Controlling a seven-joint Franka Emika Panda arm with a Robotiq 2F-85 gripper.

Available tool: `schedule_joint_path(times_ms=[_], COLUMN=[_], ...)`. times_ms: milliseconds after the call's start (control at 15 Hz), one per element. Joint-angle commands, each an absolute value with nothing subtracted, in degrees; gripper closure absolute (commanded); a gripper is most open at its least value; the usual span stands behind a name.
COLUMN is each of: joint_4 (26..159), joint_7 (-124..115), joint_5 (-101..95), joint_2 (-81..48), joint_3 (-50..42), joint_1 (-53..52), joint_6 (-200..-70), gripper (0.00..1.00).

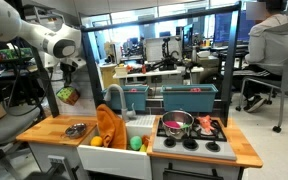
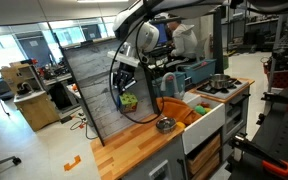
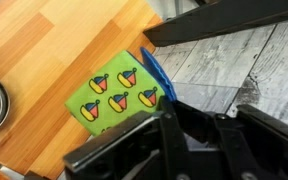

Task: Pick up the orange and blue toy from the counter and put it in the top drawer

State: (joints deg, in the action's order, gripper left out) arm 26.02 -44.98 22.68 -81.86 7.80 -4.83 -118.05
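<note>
My gripper turns next and carries the toy (image 1: 67, 96) past the bowl toward the counter's front edge to let it go, since only counter and bowl lie below.
My gripper (image 1: 69, 78) is shut on the toy (image 1: 67, 96) and holds it in the air above the left end of the wooden counter (image 1: 54, 131). Both also show in an exterior view, the gripper (image 2: 125, 82) with the toy (image 2: 129, 100) hanging under it. In the wrist view the toy (image 3: 117, 92) shows a green face printed with small orange, blue and yellow figures and a blue edge that runs between my fingers (image 3: 189, 122). The counter (image 3: 44, 45) lies below it. The top drawer is out of view.
A small metal bowl (image 1: 76, 129) sits on the counter under the toy. An orange cloth (image 1: 108, 124) drapes over the white sink (image 1: 136, 126). A pot (image 1: 176, 123) stands on the silver stove with black grates (image 1: 196, 137). A grey panel (image 2: 92, 90) stands behind the counter end.
</note>
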Motion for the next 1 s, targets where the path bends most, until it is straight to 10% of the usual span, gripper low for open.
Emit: schedule_joint_path(times_ms=[0,933], joint_4=[27.22,25.56], joint_7=[-44.06,-38.43], joint_5=[16.74,2.29], joint_2=[-76.79,-73.84], joint_3=[5.42,-2.41], joint_1=[-2.25,-6.82], joint_6=[-110.18,-76.05], gripper=[0.99,0.99])
